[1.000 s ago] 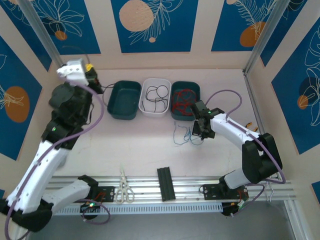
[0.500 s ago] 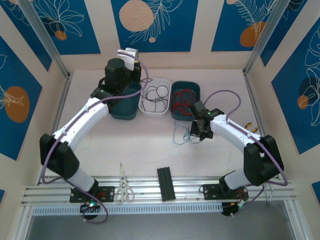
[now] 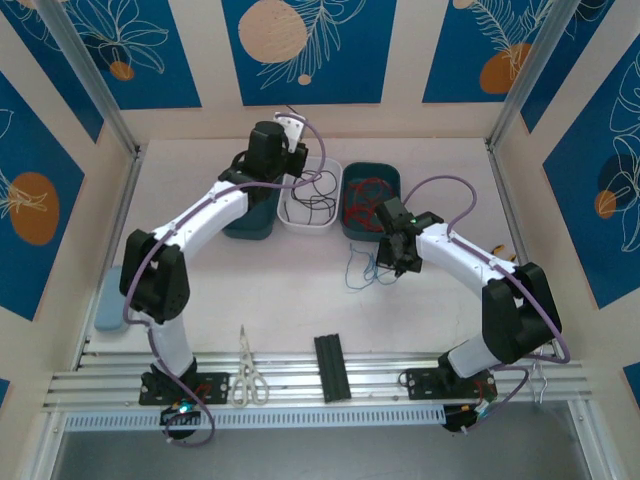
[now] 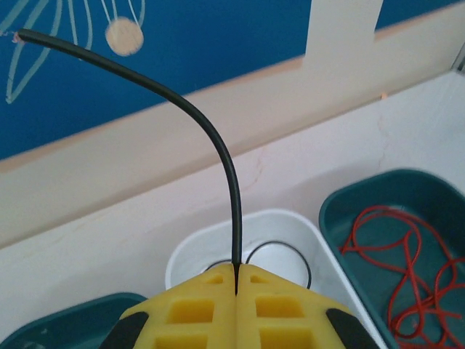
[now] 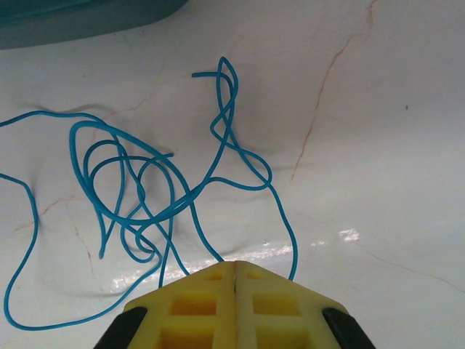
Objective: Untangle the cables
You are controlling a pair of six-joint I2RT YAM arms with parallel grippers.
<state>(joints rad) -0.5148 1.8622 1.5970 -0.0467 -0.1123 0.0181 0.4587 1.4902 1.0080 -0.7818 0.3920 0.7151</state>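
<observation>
My left gripper is holding the raised piece of black cable and will move down toward the white tray holding more black cable (image 3: 313,193) to release it there.
My left gripper (image 4: 236,270) is shut on a black cable (image 4: 218,145) that arcs up and left out of its yellow fingertips (image 4: 196,309). It hangs over the white tray (image 4: 294,224), which holds more black cable (image 3: 316,190). Seen from the top, the left gripper (image 3: 297,155) is at that tray's back left corner. Red cables (image 3: 366,196) fill the right teal tray (image 3: 392,178). A tangle of blue cable (image 5: 145,189) lies on the table in front of that tray. My right gripper (image 5: 235,265) is shut low over it, and blue strands run under its tips. From above, the right gripper (image 3: 392,262) is at the tangle's right side.
A second teal tray (image 3: 240,225) sits left of the white one, partly under my left arm. Scissors (image 3: 250,380) and a black block (image 3: 332,367) rest on the front rail. A pale blue pad (image 3: 108,300) lies at the table's left edge.
My left arm has swung from the back left wall rightward to the white tray. The right gripper has shifted slightly toward the trays.
</observation>
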